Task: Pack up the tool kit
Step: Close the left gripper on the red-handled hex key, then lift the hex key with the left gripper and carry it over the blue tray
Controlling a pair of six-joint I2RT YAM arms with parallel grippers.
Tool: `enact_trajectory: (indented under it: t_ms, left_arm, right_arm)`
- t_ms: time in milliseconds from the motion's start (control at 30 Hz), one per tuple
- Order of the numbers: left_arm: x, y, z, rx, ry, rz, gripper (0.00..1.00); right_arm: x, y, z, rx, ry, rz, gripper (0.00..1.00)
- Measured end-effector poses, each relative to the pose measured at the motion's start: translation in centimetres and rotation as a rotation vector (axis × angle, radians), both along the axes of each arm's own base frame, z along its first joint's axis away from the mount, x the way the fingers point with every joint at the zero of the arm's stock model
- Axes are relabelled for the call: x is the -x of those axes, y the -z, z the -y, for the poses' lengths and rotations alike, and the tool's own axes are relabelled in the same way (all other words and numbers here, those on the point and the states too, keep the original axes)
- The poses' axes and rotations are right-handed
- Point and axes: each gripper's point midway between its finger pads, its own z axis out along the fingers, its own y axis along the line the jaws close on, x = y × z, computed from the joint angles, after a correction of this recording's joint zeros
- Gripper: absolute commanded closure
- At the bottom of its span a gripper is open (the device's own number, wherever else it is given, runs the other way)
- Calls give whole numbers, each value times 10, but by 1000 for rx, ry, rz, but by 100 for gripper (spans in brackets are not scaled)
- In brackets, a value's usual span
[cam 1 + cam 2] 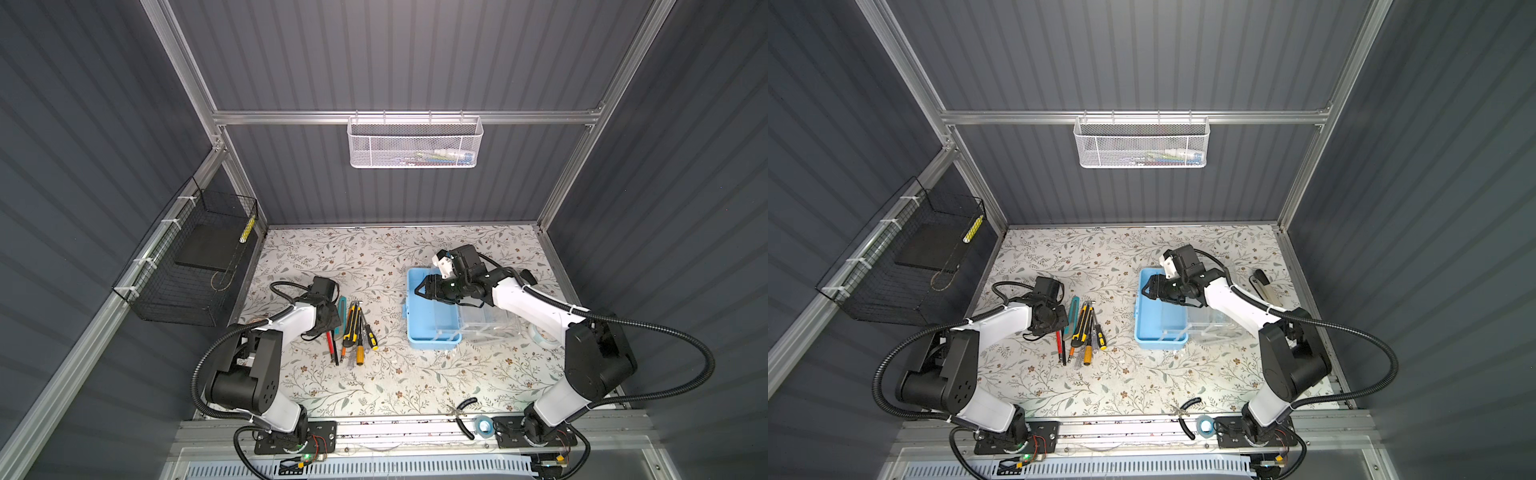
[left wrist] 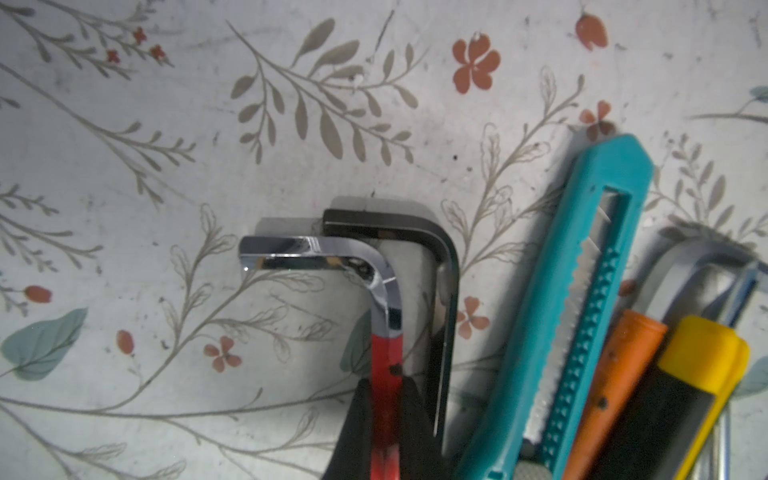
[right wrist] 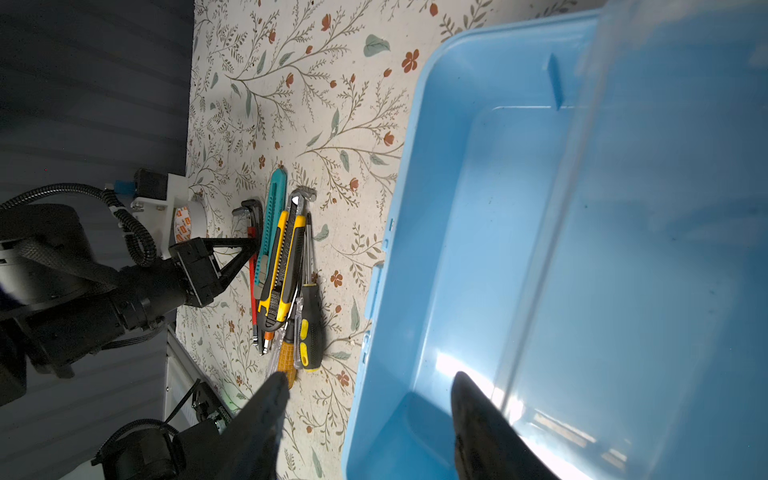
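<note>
The chrome hex key needs to go up over the heap of tools next, then down into the box, because the box's empty bottom lies past the heap. My left gripper needs to move it there and release it.
The tool kit's light-blue box (image 1: pixel 432 332) (image 1: pixel 1158 330) stands open right of the middle, its clear lid (image 1: pixel 486 324) folded out to the right. The slim hand tools (image 1: pixel 353 328) (image 1: pixel 1084 328) lie bunched on the mat to its left. My left gripper (image 2: pixel 386 419) (image 1: pixel 328 328) is shut on the red sleeve of a chrome hex key (image 2: pixel 386 357) at the bunch's left edge, beside a black hex key (image 2: pixel 451 291) and a teal utility knife (image 2: pixel 582 291). My right gripper (image 3: pixel 370 380) (image 1: pixel 419 289) hangs open over the box's left wall (image 3: pixel 399 249), holding nothing.
A white mesh basket (image 1: pixel 415 141) hangs on the back rail and a black wire basket (image 1: pixel 187 266) on the left wall. A clear tape roll (image 1: pixel 544 336) lies right of the lid. Pliers (image 1: pixel 463 411) and a blue tape roll (image 1: pixel 483 424) sit at the front edge.
</note>
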Motion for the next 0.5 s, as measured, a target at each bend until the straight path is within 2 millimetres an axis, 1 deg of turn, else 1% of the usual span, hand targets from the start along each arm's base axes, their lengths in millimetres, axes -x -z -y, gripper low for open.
enact_trajectory:
  t_ms: [100,167,200,267,300,400,467,500]
  left_arm:
    - [6,-8,0,1,19,-4,100]
    - [9,-21,1,7,31,5,100]
    - [7,-36,3,18,40,28,100]
    - [-4,-70,10,58,54,100,100]
    - [-11,-90,16,89,64,148,100]
    - [-28,-142,35,195,92,279,100]
    - [-34,-166,50,265,112,340,100]
    - [-35,-172,59,290,124,355,100]
  right_arm:
    - [1,-1,1,-8,5,1,36]
    - [2,-2,2,-15,11,-2,36]
    - [3,-4,4,-21,15,-3,37]
    - [4,-9,6,-34,22,0,37]
    - [4,-14,7,-44,24,5,37]
    - [4,-28,10,-78,34,21,36]
    - [3,-40,12,-102,39,42,36]
    - [2,-46,13,-114,40,54,36]
